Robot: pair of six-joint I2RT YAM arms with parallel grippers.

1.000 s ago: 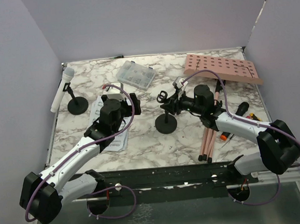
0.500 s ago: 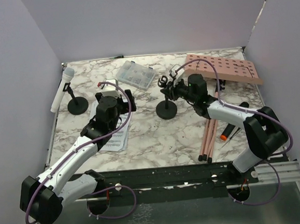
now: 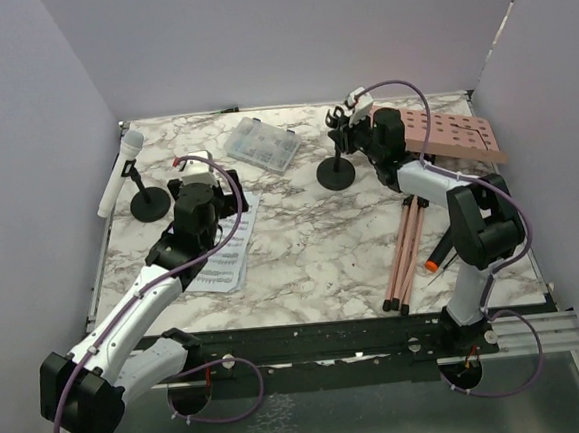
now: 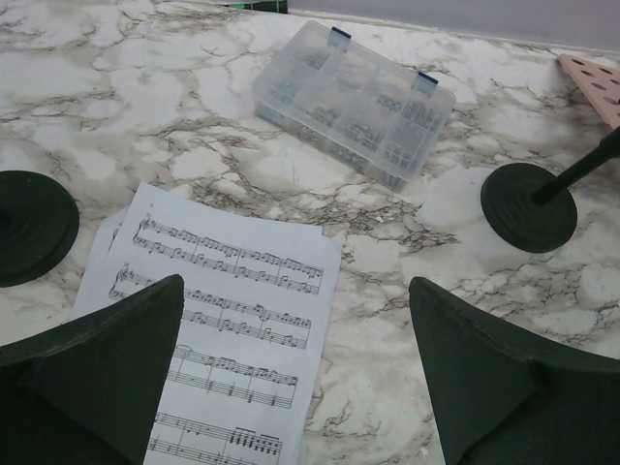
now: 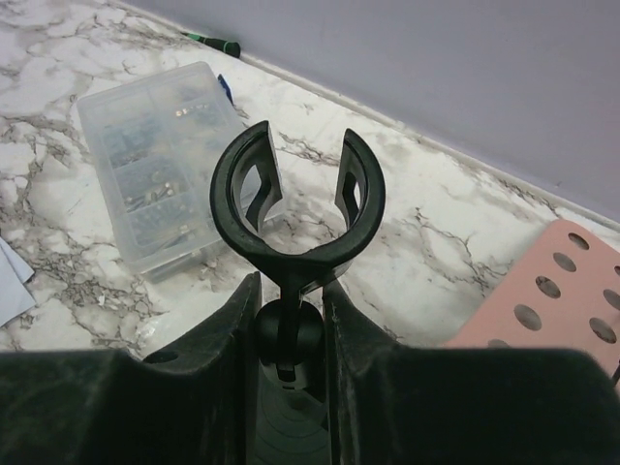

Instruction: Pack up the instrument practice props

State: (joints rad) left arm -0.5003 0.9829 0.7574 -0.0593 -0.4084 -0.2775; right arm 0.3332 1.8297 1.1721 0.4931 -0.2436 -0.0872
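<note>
Since the second holder's stem stands bare below the white microphone, I will swing my left gripper onto it, to the left in the top view, and close.
My right gripper is shut on the stem of a black round-based mic holder, just below its open clip, at the back of the table next to the pink perforated board. My left gripper is open and empty above the white sheet-music pages. The white microphone leans in the second holder at the left. The pink tripod legs lie at the right. No black microphone shows.
A clear plastic parts box lies at the back middle. A screwdriver with an orange tip lies by the tripod legs; a green one lies along the back wall. Walls enclose three sides.
My right gripper has carried the mic holder from the table's middle to the back, beside the pink board. My left gripper has moved back and left over the sheet-music pages.
</note>
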